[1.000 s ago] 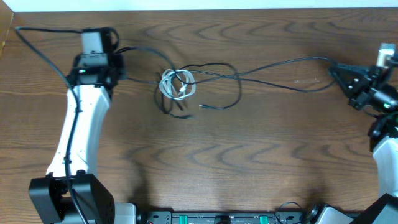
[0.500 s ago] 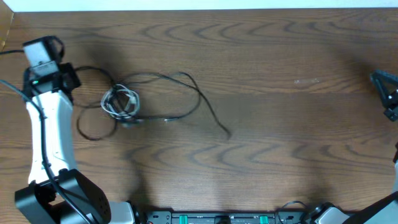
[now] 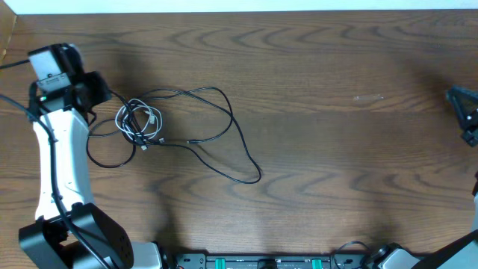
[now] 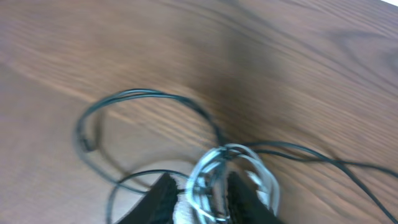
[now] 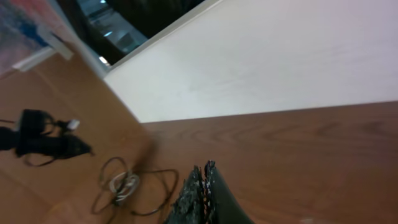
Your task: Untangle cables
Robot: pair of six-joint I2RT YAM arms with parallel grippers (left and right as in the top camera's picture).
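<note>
The right gripper travels left in the overhead view toward the black cable next and spreads its fingers, because they stand shut and empty far from the cable.
The white cable (image 3: 140,122) lies in small loops at the table's left, tangled with two black cables (image 3: 230,113) that loop out to the right and left of it. My left gripper (image 3: 101,90) is just left of the tangle. In the left wrist view its fingers (image 4: 199,186) stand apart, with the white coil (image 4: 233,148) showing between and beyond them and a black loop (image 4: 143,93) further off. My right gripper (image 3: 464,106) is at the far right edge, far from the cables. Its fingers (image 5: 206,167) are shut and empty. The tangle (image 5: 123,184) shows small in that view.
The wooden table (image 3: 336,164) ends at a white wall along the back edge. The left arm's own thick black wire (image 3: 15,104) runs off the left side. A dark rail (image 3: 261,261) sits at the front edge.
The left gripper dragged the tangle far to the left, then eased slightly back right. The black loops have slackened and spread toward the front. The right gripper drew back to the right edge.
</note>
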